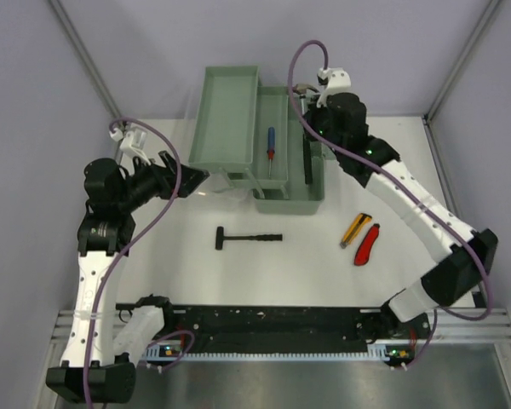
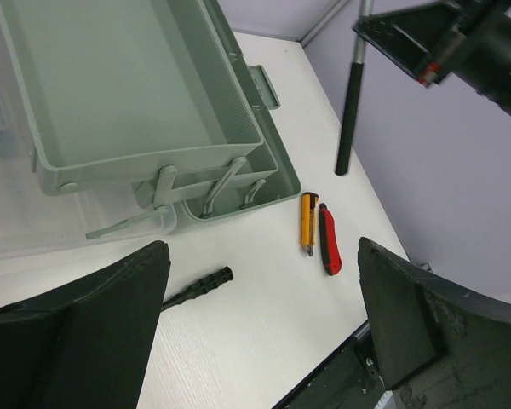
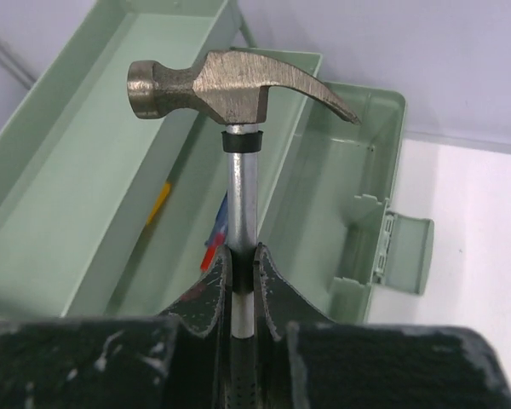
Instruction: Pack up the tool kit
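I will lower the hammer outward and down into the open toolbox (image 1: 289,192) with my right gripper, onto the toolbox's empty bottom beside the screwdriver (image 1: 271,152). The hammer has room there.
The grey-green toolbox (image 1: 289,192) stands open at the back of the table, its fold-out tray (image 1: 228,111) swung left. A blue and red screwdriver (image 1: 271,152) lies inside. My right gripper (image 1: 313,119) is shut on the shaft of a steel claw hammer (image 3: 230,85) and holds it above the open box (image 3: 349,196). The hammer's black grip (image 2: 349,111) hangs in the air. My left gripper (image 2: 262,256) is open and empty, above the table left of the box (image 2: 128,85). A black hammer (image 1: 249,239), a yellow cutter (image 1: 355,228) and a red cutter (image 1: 366,244) lie on the table.
A yellow-handled tool (image 3: 157,203) shows partly in the box beside the screwdriver (image 3: 215,234). The front latch (image 3: 404,251) hangs open on the box's side. The translucent lid (image 2: 34,230) lies folded out low on the table. A black rail (image 1: 272,319) runs along the near edge.
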Robot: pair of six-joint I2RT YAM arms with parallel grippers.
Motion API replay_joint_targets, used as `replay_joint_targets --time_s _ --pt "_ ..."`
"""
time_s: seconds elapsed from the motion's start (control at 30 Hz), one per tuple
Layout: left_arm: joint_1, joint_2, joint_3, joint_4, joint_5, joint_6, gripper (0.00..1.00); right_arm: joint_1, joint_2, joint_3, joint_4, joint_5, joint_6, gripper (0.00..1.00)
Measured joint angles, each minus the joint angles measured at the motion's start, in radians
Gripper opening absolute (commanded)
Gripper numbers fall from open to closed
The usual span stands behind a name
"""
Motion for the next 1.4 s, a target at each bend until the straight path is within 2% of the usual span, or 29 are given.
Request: replay_joint_targets --time_s 0.13,0.33,0.53,0.9,1.2,1.27,1.37,1.4 --pt "0.000 0.000 0.000 0.005 0.000 -0.011 0.95 -0.054 0.199 0.103 0.042 0.020 0.077 0.00" --pt "0.000 0.000 0.000 0.005 -0.005 -0.014 0.95 -0.125 0.409 0.123 0.039 0.013 0.162 0.00" --pt "0.000 0.020 0.000 0.005 -0.017 -0.016 0.95 -0.150 0.537 0.149 0.042 -0.036 0.178 0.00" --pt "0.000 0.074 0.006 0.012 -0.038 -0.020 0.95 -0.172 0.845 0.421 0.067 -0.080 0.212 0.00" --pt "0.000 0.081 0.022 0.006 -0.044 -0.011 0.95 -0.175 0.951 0.505 0.075 -0.071 0.227 0.00" --pt "0.000 0.081 0.023 -0.001 -0.044 -0.006 0.95 -0.175 0.964 0.520 0.072 -0.070 0.230 0.09" --pt "0.000 0.081 0.031 -0.018 -0.047 0.002 0.95 -0.175 0.983 0.542 0.070 -0.069 0.235 0.31" --pt "0.000 0.081 0.034 -0.024 -0.048 0.006 0.95 -0.175 0.984 0.542 0.071 -0.068 0.239 0.35"
